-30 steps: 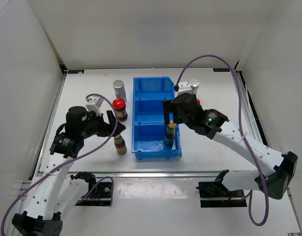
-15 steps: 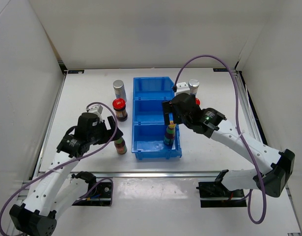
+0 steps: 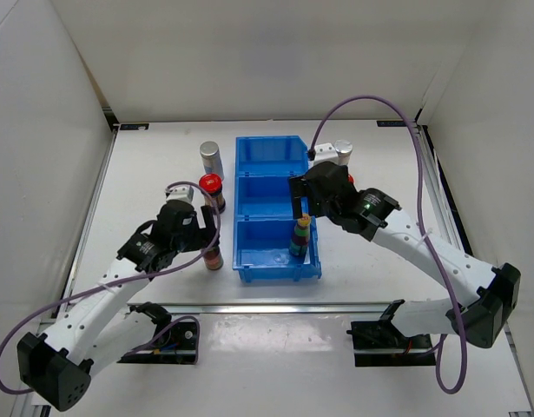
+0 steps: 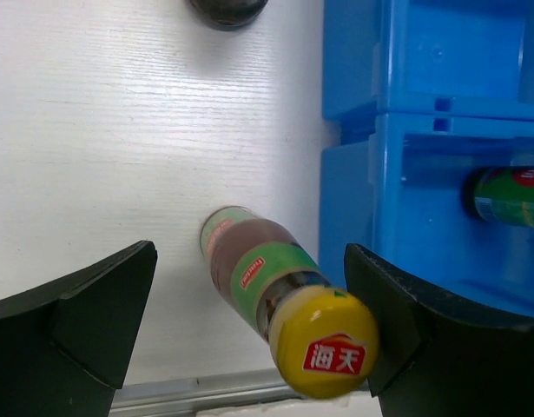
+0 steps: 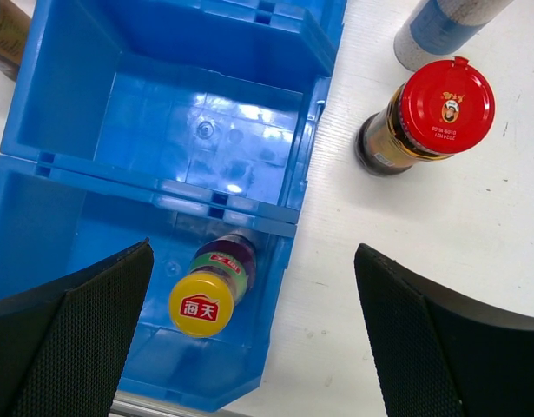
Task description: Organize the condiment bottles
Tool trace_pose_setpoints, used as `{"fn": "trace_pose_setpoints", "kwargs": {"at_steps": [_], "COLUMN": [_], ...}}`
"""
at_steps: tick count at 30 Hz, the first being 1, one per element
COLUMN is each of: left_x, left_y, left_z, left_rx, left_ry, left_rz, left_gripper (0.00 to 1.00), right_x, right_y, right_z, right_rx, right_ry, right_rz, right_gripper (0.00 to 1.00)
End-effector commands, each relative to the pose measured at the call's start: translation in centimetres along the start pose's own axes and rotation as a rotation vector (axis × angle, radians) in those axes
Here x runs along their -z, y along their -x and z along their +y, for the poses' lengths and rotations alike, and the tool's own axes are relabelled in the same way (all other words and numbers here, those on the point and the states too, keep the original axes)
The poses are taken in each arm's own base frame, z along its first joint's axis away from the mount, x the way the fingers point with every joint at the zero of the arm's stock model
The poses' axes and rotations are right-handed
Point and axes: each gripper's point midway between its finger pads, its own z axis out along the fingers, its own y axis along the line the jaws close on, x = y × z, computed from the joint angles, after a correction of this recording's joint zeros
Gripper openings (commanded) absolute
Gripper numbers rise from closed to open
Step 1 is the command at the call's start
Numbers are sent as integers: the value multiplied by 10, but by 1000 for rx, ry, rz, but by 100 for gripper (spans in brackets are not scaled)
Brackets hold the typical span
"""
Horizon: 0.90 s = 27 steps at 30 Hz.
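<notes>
My left gripper shifts toward the bin (image 3: 275, 268) next, then closes around the yellow-capped bottle (image 3: 212, 249), since the bottle's cap sits near the finger beside the bin.
A yellow-capped bottle (image 3: 214, 254) stands on the table just left of the blue bin (image 3: 275, 268). My left gripper (image 3: 209, 233) is open above it, and in the left wrist view (image 4: 249, 347) the bottle (image 4: 267, 287) stands between the fingers, its cap near the right finger (image 4: 414, 334). A second yellow-capped bottle (image 3: 299, 236) stands in the bin's near compartment (image 5: 210, 295). My right gripper (image 3: 299, 205) is open and empty above it (image 5: 253, 339). A red-capped dark bottle (image 3: 211, 188) and a silver-topped bottle (image 3: 211, 156) stand left of the bin. Another red-capped bottle (image 5: 427, 122) and silver-topped bottle (image 3: 342, 152) stand to its right.
The bin's middle compartment (image 5: 206, 130) and far compartment (image 3: 271, 156) hold nothing. A metal rail (image 3: 275, 307) runs along the table's near edge. White walls close in the back and both sides.
My left gripper has come down over the yellow-capped bottle on the table. My right gripper has come down slightly above the bottle in the bin.
</notes>
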Motion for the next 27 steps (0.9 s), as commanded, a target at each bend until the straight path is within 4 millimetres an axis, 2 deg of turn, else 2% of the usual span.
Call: {"fn": "trace_pose_setpoints", "kwargs": {"at_steps": [1, 7, 8, 10, 12, 15, 18, 20, 23, 24, 26, 27], "left_x": [-9, -15, -18, -20, -22, -20, -20, -14, 5, 15, 33, 47], "left_y": [4, 9, 5, 8, 9, 15, 17, 30, 56, 73, 95, 114], "left_z": [6, 6, 4, 1, 0, -4, -5, -12, -19, -26, -36, -45], "left_rx": [-23, -55, -81, -98, -117, -129, -147, -161, -141, -150, -142, -142], "left_ry": [48, 100, 98, 98, 110, 106, 107, 95, 71, 51, 20, -12], "left_rz": [-47, -90, -74, -91, -102, -113, -112, -144, -222, -260, -318, -361], "left_gripper": [100, 98, 89, 74, 56, 37, 27, 21, 14, 11, 11, 11], "right_x": [3, 0, 0, 1, 1, 2, 2, 2, 6, 9, 11, 13], "right_y": [14, 5, 5, 3, 1, -1, -2, -2, -4, -2, 1, 4], "right_z": [-1, -6, -6, -7, -12, -13, -18, -18, -24, -24, -29, -35], "right_rx": [-11, -17, -17, -16, -21, -21, -28, -28, -25, -29, -41, -52], "right_ry": [2, -12, -12, -13, -20, -21, -29, -29, -36, -33, -39, -55], "right_rz": [-32, -14, -14, -13, -12, -12, -12, -12, -13, -22, -33, -44], "right_gripper": [100, 100, 100, 100, 100, 100, 100, 100, 100, 100, 100, 100]}}
